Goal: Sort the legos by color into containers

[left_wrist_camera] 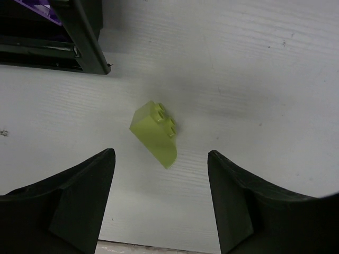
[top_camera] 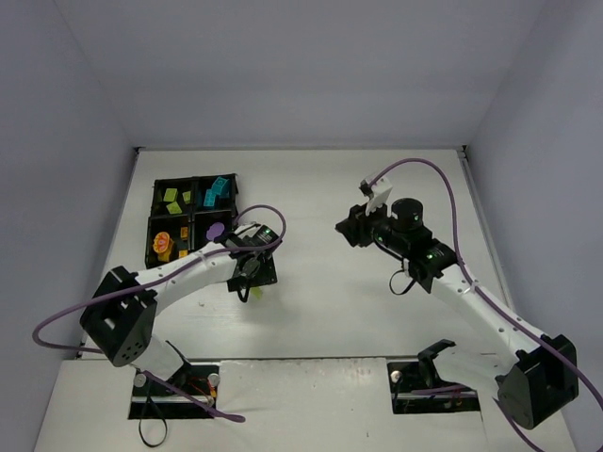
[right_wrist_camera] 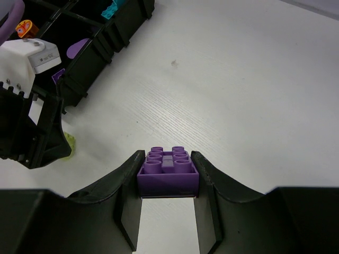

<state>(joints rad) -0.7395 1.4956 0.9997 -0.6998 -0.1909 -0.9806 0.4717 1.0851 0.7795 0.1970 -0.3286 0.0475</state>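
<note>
My right gripper shifts left in the top view next, over the container with the oval purple piece (top_camera: 215, 229) (right_wrist_camera: 70, 56), to release its lego, because both are purple.
A yellow-green sloped lego (left_wrist_camera: 153, 129) lies on the white table just beyond and between the tips of my open left gripper (left_wrist_camera: 160, 156), which touches nothing. From above, that gripper (top_camera: 247, 276) hovers by the tray's near right corner with the lego (top_camera: 255, 293) under it. My right gripper (right_wrist_camera: 168, 174) is shut on a purple studded lego (right_wrist_camera: 168, 170), held above the table; from above the gripper (top_camera: 350, 229) is mid-table. The black tray (top_camera: 193, 213) holds yellow-green legos (top_camera: 172, 201), cyan ones (top_camera: 217, 192), orange ones (top_camera: 163, 245) and an oval purple piece (top_camera: 215, 229) in separate containers.
The tray's corner (left_wrist_camera: 85, 37) stands close to the upper left of the left gripper. In the right wrist view the tray (right_wrist_camera: 100, 42) lies far left, and the left arm's black gripper (right_wrist_camera: 32, 132) stands beside it. White walls close in the table.
</note>
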